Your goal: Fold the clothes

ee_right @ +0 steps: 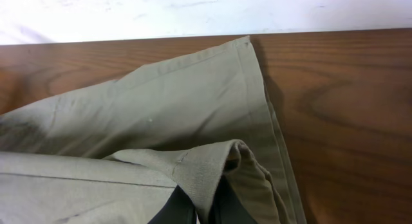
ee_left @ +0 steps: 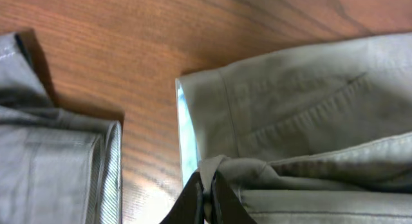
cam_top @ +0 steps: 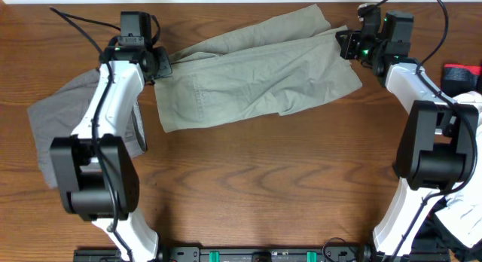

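Note:
I should move my left gripper slightly toward the darker grey shorts [cam_top: 56, 115] next and let go of the khaki waistband end [cam_top: 170, 84] on top of the far half of the same shorts, because that pair is already folded lengthwise.
The khaki-beige shorts [cam_top: 263, 74] lie stretched across the far middle of the table, folded lengthwise. My left gripper [cam_top: 160, 64] is shut on their waistband end; the left wrist view shows the fingers [ee_left: 205, 197] pinching cloth beside the pale blue inner waistband [ee_left: 185, 130]. My right gripper [cam_top: 345, 44] is shut on the leg-hem end; the right wrist view shows the fingers [ee_right: 205, 208] pinching a fold of khaki [ee_right: 161, 108]. The darker grey shorts [cam_top: 56, 115] lie crumpled at the left, partly under my left arm, and show in the left wrist view [ee_left: 51, 159].
A red and black object [cam_top: 461, 72] and white material [cam_top: 463, 209] sit at the right edge by the right arm's base. The wooden table [cam_top: 263, 187] spreads in front of the shorts. A white wall edge [ee_right: 193, 11] lies behind the table.

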Motion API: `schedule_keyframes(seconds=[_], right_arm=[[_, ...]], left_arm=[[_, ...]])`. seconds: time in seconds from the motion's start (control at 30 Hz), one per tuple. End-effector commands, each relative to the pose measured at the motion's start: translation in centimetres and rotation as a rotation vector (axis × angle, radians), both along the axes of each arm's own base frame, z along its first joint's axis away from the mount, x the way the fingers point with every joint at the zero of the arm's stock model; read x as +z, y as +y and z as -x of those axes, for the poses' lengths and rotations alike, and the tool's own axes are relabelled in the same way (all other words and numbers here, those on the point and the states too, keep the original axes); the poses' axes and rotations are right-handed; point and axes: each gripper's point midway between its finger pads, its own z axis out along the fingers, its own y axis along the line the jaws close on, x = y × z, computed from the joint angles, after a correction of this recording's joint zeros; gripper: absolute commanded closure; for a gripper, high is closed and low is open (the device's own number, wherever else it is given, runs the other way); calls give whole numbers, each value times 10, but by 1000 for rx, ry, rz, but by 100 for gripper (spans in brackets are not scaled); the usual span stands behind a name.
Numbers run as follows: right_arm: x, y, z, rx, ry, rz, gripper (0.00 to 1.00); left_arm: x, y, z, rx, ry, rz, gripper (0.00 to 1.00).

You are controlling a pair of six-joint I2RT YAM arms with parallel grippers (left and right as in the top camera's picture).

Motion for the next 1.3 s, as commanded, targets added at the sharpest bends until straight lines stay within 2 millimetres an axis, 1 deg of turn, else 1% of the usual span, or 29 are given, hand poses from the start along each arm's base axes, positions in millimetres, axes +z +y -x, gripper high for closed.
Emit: schedule_keyframes(seconds=[0.0, 0.13, 0.3, 0.53, 0.63, 0.7, 0.77, 0.83, 0.9, 0.93, 0.97, 1.0, 1.03, 1.07, 1.1, 1.17, 1.2, 1.23, 1.27], right_arm=[[-3, -8, -5, -40, 1, 22, 94], [-4, -8, -4, -40, 1, 22, 93], [0, -9, -8, -43, -20, 25, 93], [13, -4, -15, -38, -84, 23, 92], [19, 1, -20, -33, -123, 27, 91], [19, 0, -24, -58, -130, 40, 89], [12, -7, -27, -127, -112, 65, 89], [8, -14, -29, -193, -95, 75, 90], [8, -14, -30, -210, -90, 66, 90], [8, -14, -30, -215, -85, 51, 89], [8, -13, -29, -218, -76, 32, 90], [6, -10, -28, -212, -63, 13, 89], [4, -8, -26, -205, -47, -3, 89], [2, -5, -23, -192, -30, -17, 89], [-1, 0, -20, -169, -7, -33, 89], [-9, 10, -10, -120, 46, -64, 89], [-14, 16, -4, -92, 80, -83, 89], [-18, 21, 2, -68, 114, -100, 89], [-23, 26, 10, -47, 154, -116, 89]], left_arm=[[-16, 22, -5, 80, 7, -59, 94], [-25, 34, -9, 177, -6, -82, 94], [-30, 35, -12, 197, -12, -82, 94], [-29, 46, -9, 291, -22, -108, 94], [-29, 46, -9, 296, -24, -105, 94], [-29, 46, -9, 298, -25, -104, 94], [-29, 46, -9, 298, -25, -104, 93], [-29, 46, -9, 298, -24, -104, 87], [-29, 46, -8, 298, -21, -105, 83], [-29, 47, -8, 299, -20, -106, 77], [-29, 47, -8, 299, -21, -107, 65], [-29, 47, -8, 299, -21, -107, 41], [-29, 47, -8, 298, -22, -108, 27], [-28, 47, -8, 292, -21, -111, 18], [-27, 47, -8, 276, -20, -120, 14], [-20, 46, -9, 227, -22, -141, 10], [-15, 42, -10, 180, -24, -143, 9], [-12, 35, -11, 118, -23, -132, 9], [-10, 25, -10, 51, -16, -109, 12]])
